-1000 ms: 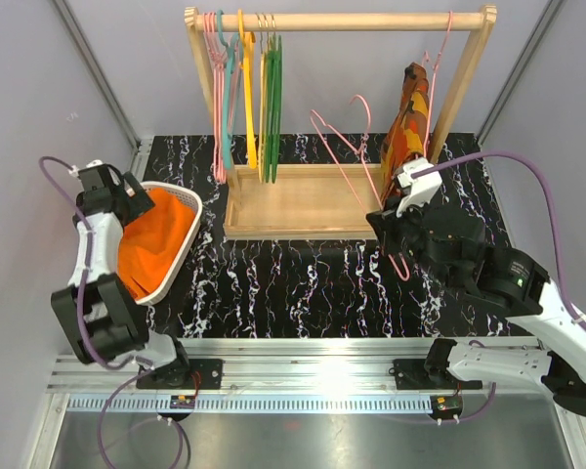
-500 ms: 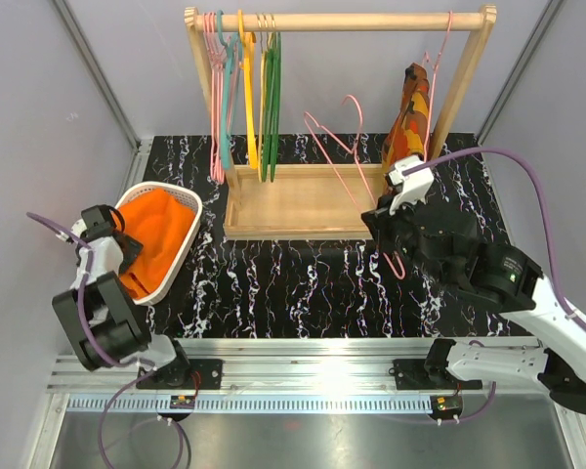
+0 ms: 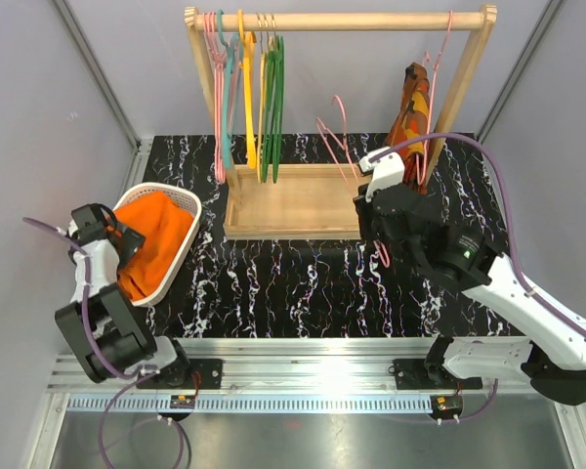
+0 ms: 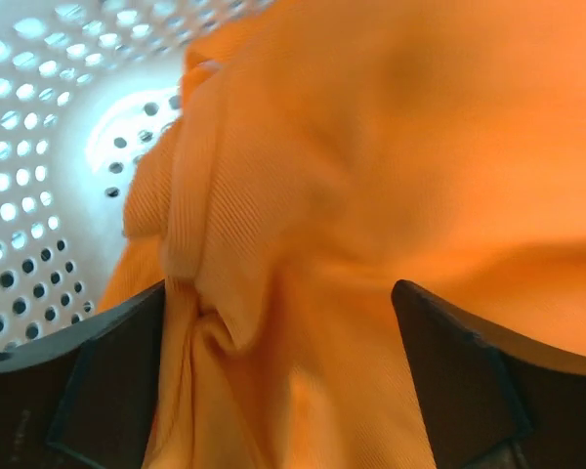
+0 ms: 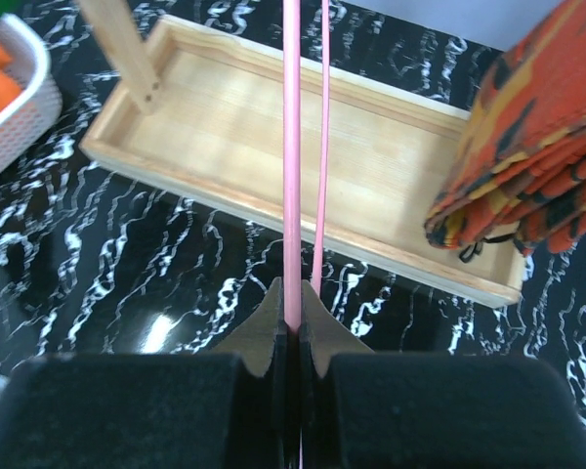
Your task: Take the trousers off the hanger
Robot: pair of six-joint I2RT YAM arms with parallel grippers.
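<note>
The pink hanger is empty, so my right gripper will next lift the hook outward onto the rack's bar (image 3: 404, 21) beside the patterned garment, and then open.
The bright orange trousers (image 3: 158, 237) lie bunched in the white basket (image 3: 190, 198) at the left; none of the cloth hangs on the hanger. My left gripper (image 3: 117, 242) is at the basket's near-left side, open, its fingers (image 4: 112, 381) on either side of a fold of the trousers (image 4: 371, 176). My right gripper (image 3: 368, 205) is shut on the thin pink hanger (image 3: 338, 127) and holds it bare above the table's right middle, hook toward the rack. In the right wrist view the gripper (image 5: 293, 332) pinches the hanger wire (image 5: 292, 147).
A wooden rack (image 3: 342, 20) carries pink, teal, yellow and green hangers (image 3: 259, 88) at its left and a patterned orange-brown garment (image 3: 407, 122) at its right. Its wooden tray base (image 3: 293, 200) lies behind the right gripper. The basket's perforated wall (image 4: 29, 147) is close to the left gripper.
My left gripper has dropped from the basket's far-left rim down onto the trousers. My right gripper has carried the pink hanger back and slightly down toward the rack, turning it more upright.
</note>
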